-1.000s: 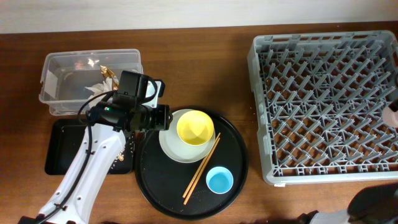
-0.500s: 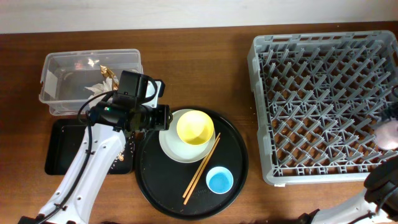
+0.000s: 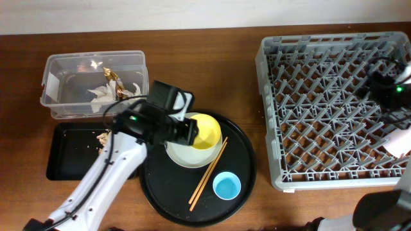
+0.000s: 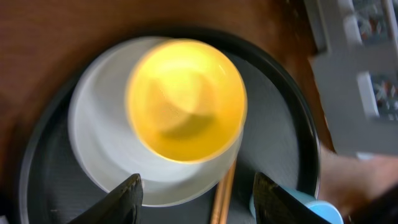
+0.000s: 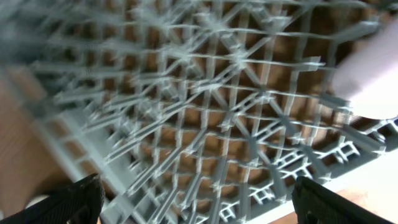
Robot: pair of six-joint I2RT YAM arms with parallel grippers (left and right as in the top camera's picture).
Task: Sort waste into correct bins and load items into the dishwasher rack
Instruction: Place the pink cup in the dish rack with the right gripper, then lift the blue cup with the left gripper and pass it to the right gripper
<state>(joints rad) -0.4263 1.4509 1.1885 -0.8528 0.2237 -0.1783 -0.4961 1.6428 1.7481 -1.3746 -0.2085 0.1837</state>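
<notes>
My left gripper needs to come back past the chopsticks next and go down onto the cup's rim (image 3: 227,184), because the light-blue cup is still on the black tray outside the rack (image 3: 334,109).
My left gripper (image 3: 187,131) is open and empty, close over the small yellow bowl (image 3: 204,131), which sits on the pale round plate (image 3: 180,154). In the left wrist view its fingers (image 4: 202,202) straddle the plate's rim (image 4: 93,137) below the bowl (image 4: 185,99). The wooden chopsticks (image 3: 209,172) and the light-blue cup (image 3: 227,186) lie beside them. The pink cup (image 3: 399,141) lies in the grey dishwasher rack (image 3: 334,109) at its right edge. My right gripper (image 3: 387,88) is open and empty above the rack (image 5: 205,112), apart from the pink cup (image 5: 373,81).
The plate, chopsticks and blue cup rest on a large round black tray (image 3: 160,192). The clear box (image 3: 64,99) at the back left holds white tissue (image 3: 103,92) and a gold wrapper (image 3: 110,76). The shallow black tray (image 3: 70,157) holds food scraps (image 3: 103,138).
My left gripper has moved right, from beside the plate to over the plate and bowl. My right arm has swung up over the rack's right side, away from the pink cup.
</notes>
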